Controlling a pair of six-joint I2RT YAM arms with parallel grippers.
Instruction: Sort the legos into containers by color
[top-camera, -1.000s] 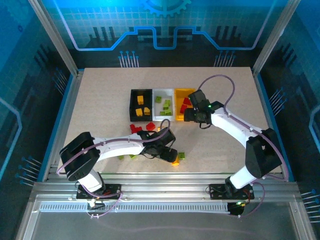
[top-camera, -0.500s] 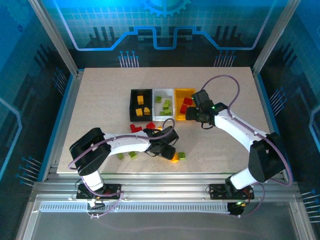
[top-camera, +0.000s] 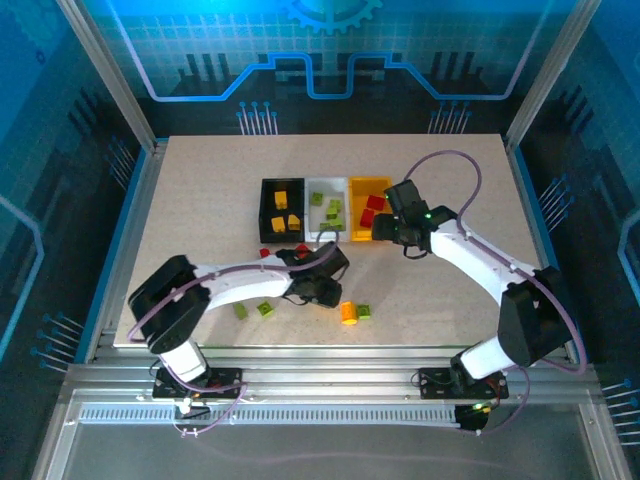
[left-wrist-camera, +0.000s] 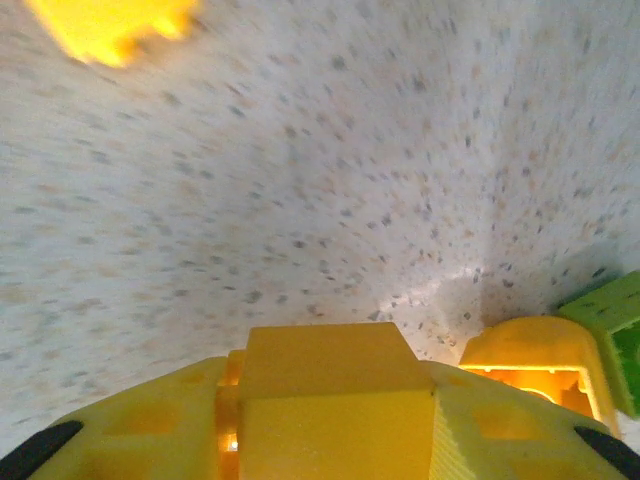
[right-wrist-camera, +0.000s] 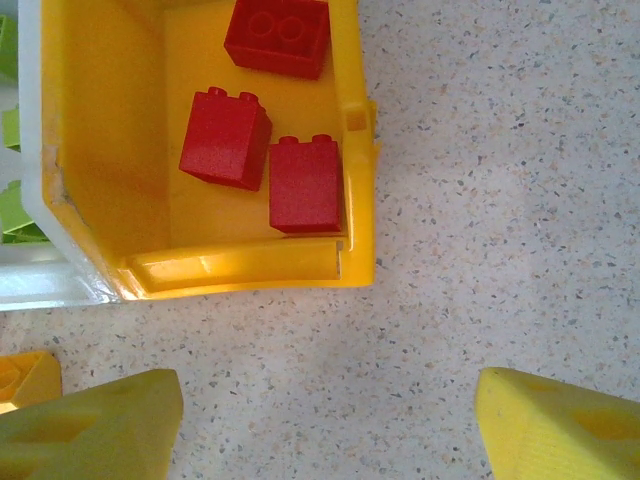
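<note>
My left gripper holds the yellow brick. It will next go up, carry the brick outward over the black bin (top-camera: 264, 212) and let go of it, because that bin already has yellow legos in it.
My left gripper (top-camera: 325, 287) is low over the table in front of the bins. In the left wrist view the left gripper (left-wrist-camera: 335, 400) is shut on a yellow lego (left-wrist-camera: 330, 370) pressed between its yellow fingers. Another yellow-orange lego (left-wrist-camera: 530, 365) and a green one (left-wrist-camera: 612, 335) lie just to its right. The containers stand in a row: black bin (top-camera: 264, 212), white bin (top-camera: 312, 212), yellow bin (top-camera: 357, 210). My right gripper (top-camera: 390, 230) hovers open just in front of the yellow bin (right-wrist-camera: 250, 268), which holds three red legos (right-wrist-camera: 225, 138).
Loose legos lie on the table: a yellow-orange one (top-camera: 348, 312) and a green one (top-camera: 364, 312) near the front edge, two green ones (top-camera: 253, 310) further left, red ones (top-camera: 266, 253) in front of the black bin. Yellow legos sit in the black bin, green in the white.
My left gripper has shut on the yellow lego and moved left and back, away from the yellow-orange and green pair. The right gripper has shifted slightly and stays open.
</note>
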